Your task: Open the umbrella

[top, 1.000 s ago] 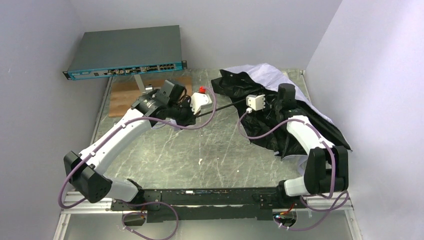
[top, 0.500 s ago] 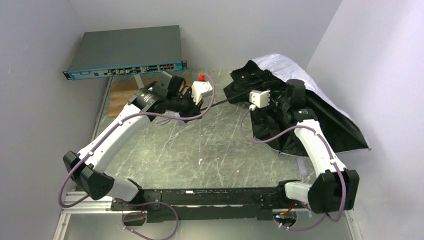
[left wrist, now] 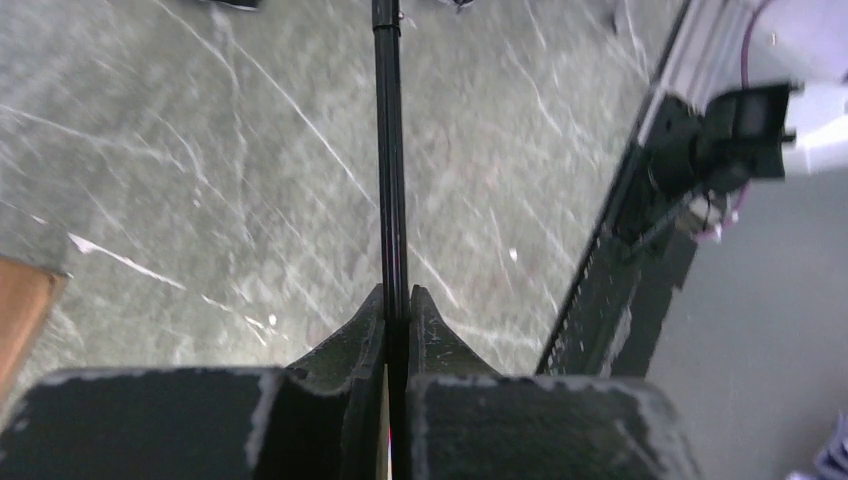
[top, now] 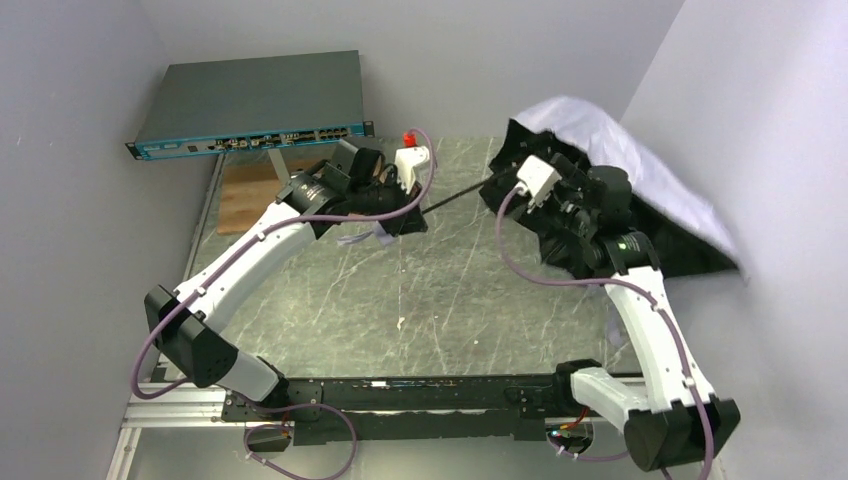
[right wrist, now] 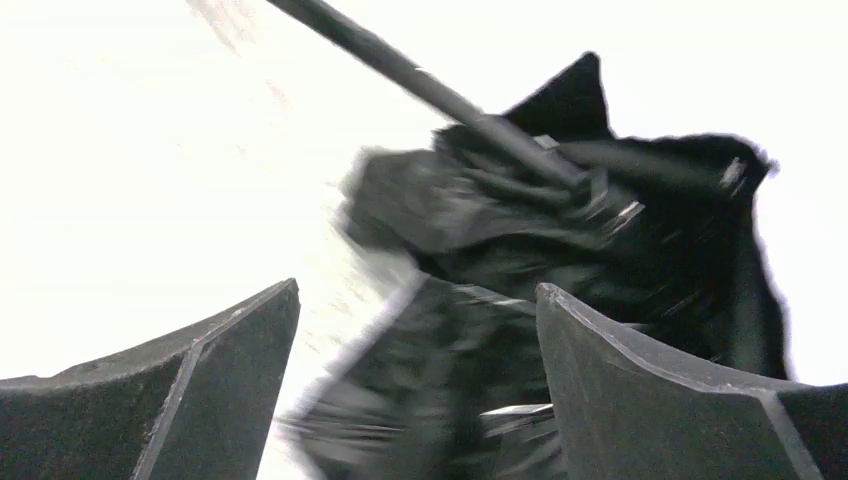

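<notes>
The umbrella's stem beside the canopy's middle lies slantwise beyond my right gripper's open fingers in the wrist view, so they will move outward and turn onto it next.
The umbrella lies at the back right, its canopy white outside (top: pixel 625 150) and black inside (top: pixel 565 240), leaning against the right wall. Its thin black shaft (top: pixel 462 194) runs left from the canopy to my left gripper (top: pixel 412 210). In the left wrist view that gripper (left wrist: pixel 397 292) is shut on the shaft (left wrist: pixel 388 150), which stretches straight away over the table. My right gripper (top: pixel 562 200) sits at the black underside near the hub. In the blurred right wrist view its jaws (right wrist: pixel 418 290) stand wide open, with black fabric and ribs (right wrist: pixel 500 210) beyond them. The handle is hidden.
A grey network switch (top: pixel 250 100) lies at the back left with a wooden board (top: pixel 245 195) in front of it. The right wall (top: pixel 760 150) stands close behind the canopy. A black rail (top: pixel 400 395) runs along the near edge of the marbled table (top: pixel 400 290).
My right gripper has opened and its arm has risen toward the back right. The canopy has spread and lifted against the right wall. My left gripper has shifted right with the shaft.
</notes>
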Tool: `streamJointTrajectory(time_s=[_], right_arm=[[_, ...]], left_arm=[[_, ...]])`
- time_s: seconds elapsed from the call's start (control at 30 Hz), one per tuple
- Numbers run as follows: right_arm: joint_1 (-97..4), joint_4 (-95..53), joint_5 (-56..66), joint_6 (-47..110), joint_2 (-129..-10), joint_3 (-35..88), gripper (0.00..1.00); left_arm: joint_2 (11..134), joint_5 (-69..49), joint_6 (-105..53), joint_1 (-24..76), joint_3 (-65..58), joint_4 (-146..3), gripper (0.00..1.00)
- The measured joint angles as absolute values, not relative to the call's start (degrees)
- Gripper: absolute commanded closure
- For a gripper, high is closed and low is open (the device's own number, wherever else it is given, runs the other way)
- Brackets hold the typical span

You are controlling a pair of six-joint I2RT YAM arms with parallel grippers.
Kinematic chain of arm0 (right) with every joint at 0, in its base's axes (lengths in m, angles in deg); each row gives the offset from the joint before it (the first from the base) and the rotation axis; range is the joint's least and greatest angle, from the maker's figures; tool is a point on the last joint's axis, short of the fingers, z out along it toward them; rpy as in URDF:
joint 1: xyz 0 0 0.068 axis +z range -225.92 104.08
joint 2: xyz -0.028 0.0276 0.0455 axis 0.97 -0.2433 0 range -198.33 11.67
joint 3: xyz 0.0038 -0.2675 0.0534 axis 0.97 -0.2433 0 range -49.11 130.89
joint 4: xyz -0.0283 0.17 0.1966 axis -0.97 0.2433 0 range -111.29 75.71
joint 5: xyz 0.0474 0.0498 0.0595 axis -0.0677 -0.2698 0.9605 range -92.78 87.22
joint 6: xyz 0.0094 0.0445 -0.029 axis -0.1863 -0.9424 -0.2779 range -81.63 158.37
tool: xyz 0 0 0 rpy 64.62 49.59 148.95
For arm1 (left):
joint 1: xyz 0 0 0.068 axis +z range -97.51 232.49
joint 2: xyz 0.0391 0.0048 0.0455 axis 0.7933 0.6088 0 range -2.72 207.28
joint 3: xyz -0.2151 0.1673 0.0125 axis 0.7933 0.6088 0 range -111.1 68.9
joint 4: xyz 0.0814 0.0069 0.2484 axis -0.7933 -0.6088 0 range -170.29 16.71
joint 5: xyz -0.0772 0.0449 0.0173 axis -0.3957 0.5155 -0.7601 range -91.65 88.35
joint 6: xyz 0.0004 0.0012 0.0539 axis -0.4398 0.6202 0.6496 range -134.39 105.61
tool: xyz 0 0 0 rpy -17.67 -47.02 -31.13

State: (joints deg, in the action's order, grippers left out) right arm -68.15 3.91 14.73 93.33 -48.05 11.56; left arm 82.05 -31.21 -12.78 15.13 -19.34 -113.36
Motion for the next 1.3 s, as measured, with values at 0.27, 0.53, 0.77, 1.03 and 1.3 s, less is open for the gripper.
streamJointTrajectory(time_s=[0.27, 0.53, 0.77, 1.03, 1.3], right_arm=[[-66.93, 0.54, 23.41, 49.07, -37.98, 12.65, 0.13], [-66.93, -9.47, 19.54, 17.77, -39.60, 9.92, 0.20], [-68.52, -17.03, 10.65, -4.68, -46.07, 11.08, 0.29], [-70.90, -31.53, 9.77, -20.13, -49.85, 12.19, 0.25], [-70.88, -43.76, 12.05, -22.73, -56.27, 14.92, 0.36]], left_arm=[[81.94, -28.58, -20.91, 16.90, -17.53, -99.88, 1.00], [78.77, -34.62, -29.81, 19.30, -8.50, -87.05, 1.00], [78.77, -42.05, -39.60, 19.52, -6.27, -76.91, 1.00], [78.77, -46.05, -44.89, 19.52, -6.27, -69.72, 1.00], [78.92, -47.82, -46.92, 19.52, -6.27, -67.51, 1.00]])
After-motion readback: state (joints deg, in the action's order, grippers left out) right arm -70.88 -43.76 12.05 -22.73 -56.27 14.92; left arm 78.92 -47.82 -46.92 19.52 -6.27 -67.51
